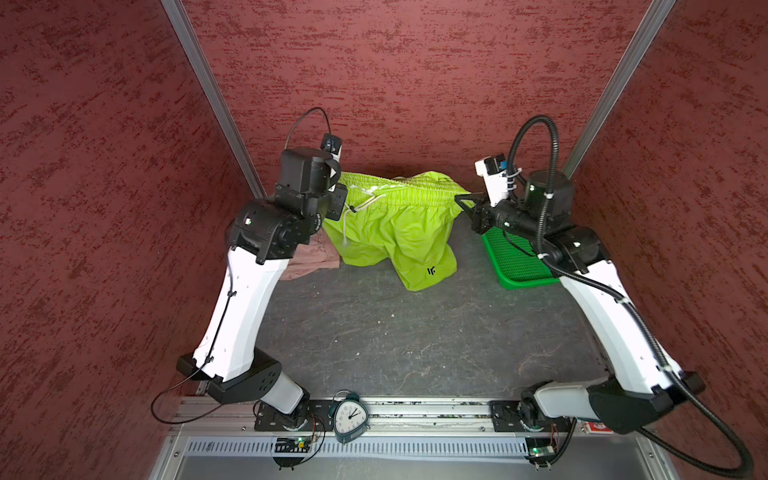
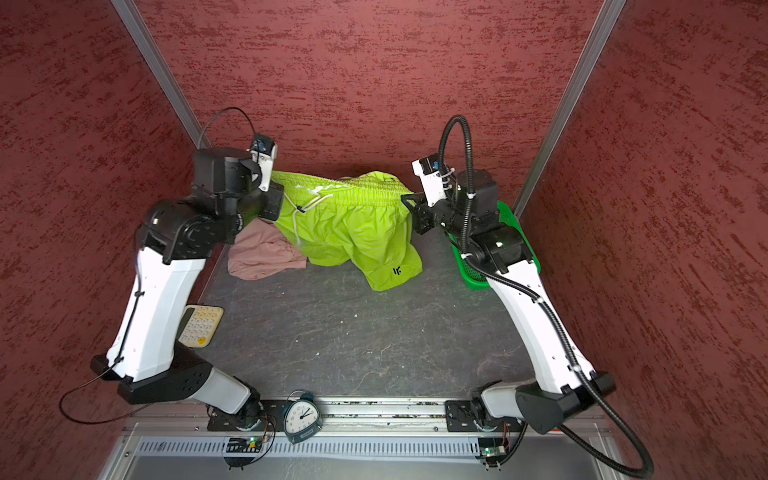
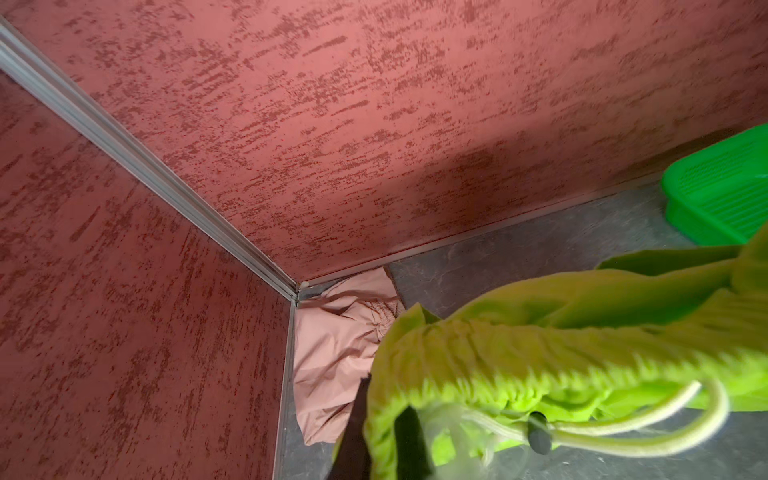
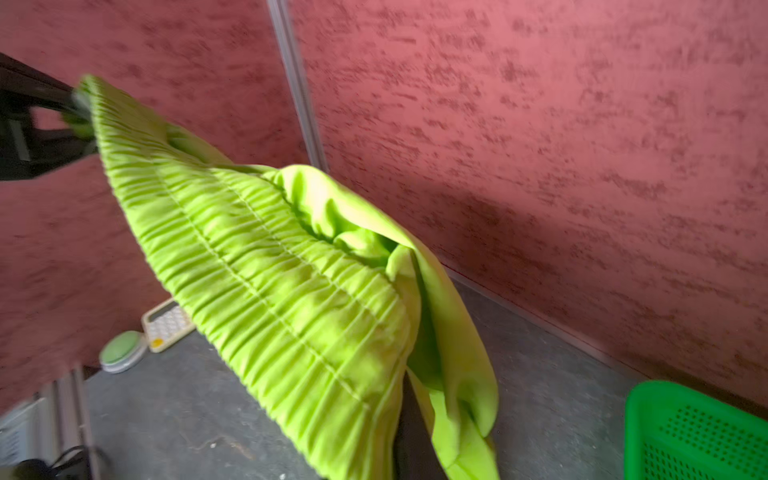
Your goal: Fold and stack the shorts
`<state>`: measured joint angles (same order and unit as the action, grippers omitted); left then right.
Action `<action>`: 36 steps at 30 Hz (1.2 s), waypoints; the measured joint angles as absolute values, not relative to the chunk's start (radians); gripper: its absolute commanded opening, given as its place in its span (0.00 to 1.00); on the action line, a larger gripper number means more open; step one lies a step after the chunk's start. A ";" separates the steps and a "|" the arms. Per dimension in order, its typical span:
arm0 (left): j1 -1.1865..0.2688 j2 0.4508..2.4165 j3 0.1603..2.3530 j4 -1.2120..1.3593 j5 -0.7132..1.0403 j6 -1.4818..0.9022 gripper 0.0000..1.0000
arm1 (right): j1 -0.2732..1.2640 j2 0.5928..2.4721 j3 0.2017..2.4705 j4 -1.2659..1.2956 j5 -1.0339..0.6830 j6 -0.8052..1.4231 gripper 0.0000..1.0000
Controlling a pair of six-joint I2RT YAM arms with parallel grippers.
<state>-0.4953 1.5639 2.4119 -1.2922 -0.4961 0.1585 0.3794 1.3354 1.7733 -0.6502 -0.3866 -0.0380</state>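
Note:
The left gripper lowers toward the tabletop beside the dusty pink shorts next to release its end, since the stretched waistband still hangs in the air.
The lime green shorts hang above the dark table at the back, their gathered waistband stretched between my two grippers. My left gripper is shut on the waistband's left end, near the pale drawstring. My right gripper is shut on the right end, with cloth covering most of its fingers. The legs droop to the table, showing the small black logo. The dusty pink shorts lie crumpled in the back left corner, partly under my left arm.
A bright green perforated basket stands at the back right under my right arm. A calculator and a round green button lie at the left. An alarm clock sits on the front rail. Red walls enclose the table.

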 measured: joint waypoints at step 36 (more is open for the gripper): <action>-0.248 2.123 2.083 -1.135 -0.106 -0.006 0.32 | 0.328 2.331 2.315 -1.031 -0.227 -0.010 0.25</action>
<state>-0.2478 2.1231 2.0830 -1.1347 -0.1062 -0.0055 0.3279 2.3306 2.3150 -1.0313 -0.2268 -0.0097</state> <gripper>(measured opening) 0.207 0.162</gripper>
